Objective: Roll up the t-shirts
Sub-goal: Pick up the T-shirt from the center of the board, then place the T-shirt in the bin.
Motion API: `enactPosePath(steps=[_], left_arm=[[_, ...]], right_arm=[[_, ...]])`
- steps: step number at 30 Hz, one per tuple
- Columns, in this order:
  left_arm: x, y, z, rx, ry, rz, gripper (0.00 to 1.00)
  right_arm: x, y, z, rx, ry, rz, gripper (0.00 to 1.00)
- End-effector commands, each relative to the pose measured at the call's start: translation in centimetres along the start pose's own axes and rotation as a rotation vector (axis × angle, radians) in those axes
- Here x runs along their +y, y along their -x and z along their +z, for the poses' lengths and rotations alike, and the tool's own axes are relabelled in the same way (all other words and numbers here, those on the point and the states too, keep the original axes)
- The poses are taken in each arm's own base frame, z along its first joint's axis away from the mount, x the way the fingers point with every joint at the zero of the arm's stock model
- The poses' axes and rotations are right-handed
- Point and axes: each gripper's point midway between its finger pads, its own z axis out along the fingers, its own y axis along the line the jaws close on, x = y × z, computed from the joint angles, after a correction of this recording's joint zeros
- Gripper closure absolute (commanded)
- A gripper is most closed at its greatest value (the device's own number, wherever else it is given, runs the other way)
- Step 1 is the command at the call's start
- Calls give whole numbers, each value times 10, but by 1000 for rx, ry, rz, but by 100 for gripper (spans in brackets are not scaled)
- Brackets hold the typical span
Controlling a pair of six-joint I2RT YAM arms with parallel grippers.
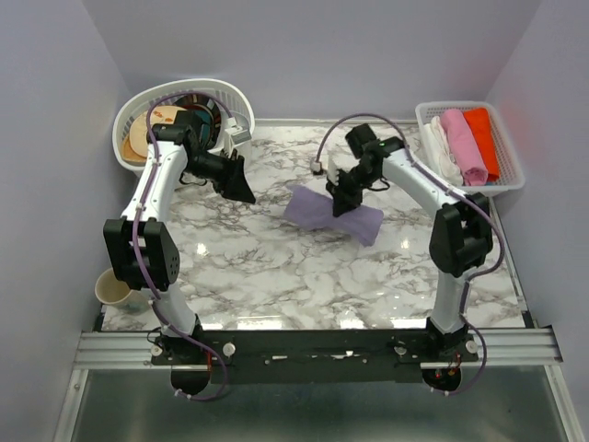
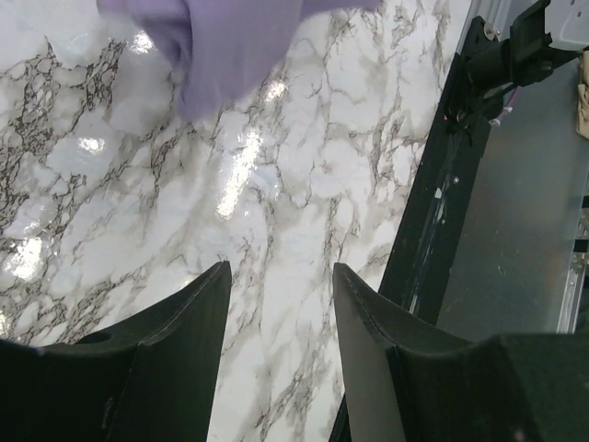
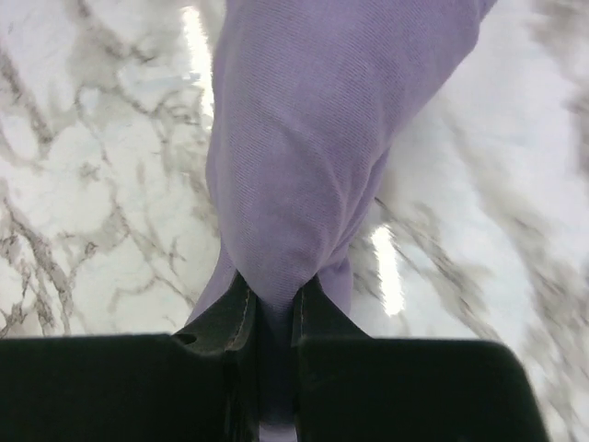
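Rolls lie in the tray basket. My right gripper will next lift the t-shirt point(image 1: 317, 210) to the right in the top view, lower it over the tray basket's white roll point(image 1: 444, 152) and then let it go.
A lavender t-shirt point(image 1: 317, 210) hangs bunched from my right gripper above the middle of the marble table point(image 1: 276, 267). My right gripper point(image 1: 343, 195) sits on its upper middle. In the right wrist view, that gripper point(image 3: 271, 293) is shut on a gathered fold of the t-shirt point(image 3: 313, 138), which hangs stretched away from the fingers. My left gripper point(image 1: 243, 187) hovers to the shirt's left, apart from it. Its jaws point(image 2: 281, 272) stand open with only bare marble between them. An edge of the t-shirt point(image 2: 230, 46) shows at the top of the left wrist view.
A round white laundry basket point(image 1: 221, 89) with dishes inside stands at the back left, behind my left arm. A white tray basket point(image 1: 508, 147) at the back right holds pink point(image 1: 463, 145), orange-red point(image 1: 483, 138) and white point(image 1: 442, 152) rolls. A cup point(image 1: 113, 290) sits by the left edge.
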Motion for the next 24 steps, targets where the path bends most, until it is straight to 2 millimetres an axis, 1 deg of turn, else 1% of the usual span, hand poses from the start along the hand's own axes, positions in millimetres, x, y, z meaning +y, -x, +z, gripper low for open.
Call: enactPosePath(steps=[1,2,3,5,6,7,8,9,10,11,12,13,14,15,16,17,18,20,21,22,24], left_arm=[[-9,-1,-5,14,-8,-18,43],[-8,-1,-5,12,-9,-19,43],[-7,-1,-4,12,-11,-21,43],[-6,-2,-2,11,-18,-28,43],[-6,-2,-2,11,-20,-28,43],[-5,-3,-1,11,-22,-29,43],[-5,-2,-1,9,-26,-32,43],[-4,-2,-1,9,-27,-32,43],[-4,-2,0,9,-28,-31,43],[-5,-2,0,5,-33,-33,43],[-5,-2,0,6,-34,-31,43],[-4,-2,0,6,-36,-29,43],[-5,-3,1,5,-39,-30,43],[-5,-3,1,6,-40,-31,43],[-5,-4,1,9,-41,-32,43],[-5,-6,1,12,-41,-36,43],[-5,-7,1,12,-42,-36,43],[-7,-9,2,15,-46,-45,43],[-8,-10,2,17,-48,-49,43],[-9,-11,2,19,-51,-50,43],[-9,-15,3,28,-55,-63,43]], right_arm=[[-48,22,-100,-116,-300,111,99],[-58,20,-113,-124,-350,131,100],[-80,15,-140,-131,-456,155,99],[-101,10,-174,-155,-587,218,100],[-122,-1,-203,-159,-706,250,100],[-131,-2,-225,-175,-773,254,100],[-140,-7,-239,-174,-825,260,99],[-156,-21,-267,-154,-942,281,100],[-163,-23,-287,-153,-1005,272,100],[-170,-29,-300,-150,-1047,282,100],[-183,-43,-316,-144,-1109,306,100],[-191,-59,-328,-139,-1146,344,100],[-197,-64,-345,-150,-1195,363,100],[-212,-92,-351,-107,-1233,414,100],[-218,-102,-356,-87,-1255,428,100],[-223,-109,-364,-65,-1283,423,100],[-231,-119,-381,-45,-1349,424,100],[-244,-137,-388,12,-1405,416,100],[-248,-144,-400,36,-1457,411,100],[-254,-151,-395,64,-1458,402,100],[-259,-158,-400,126,-1485,370,100]])
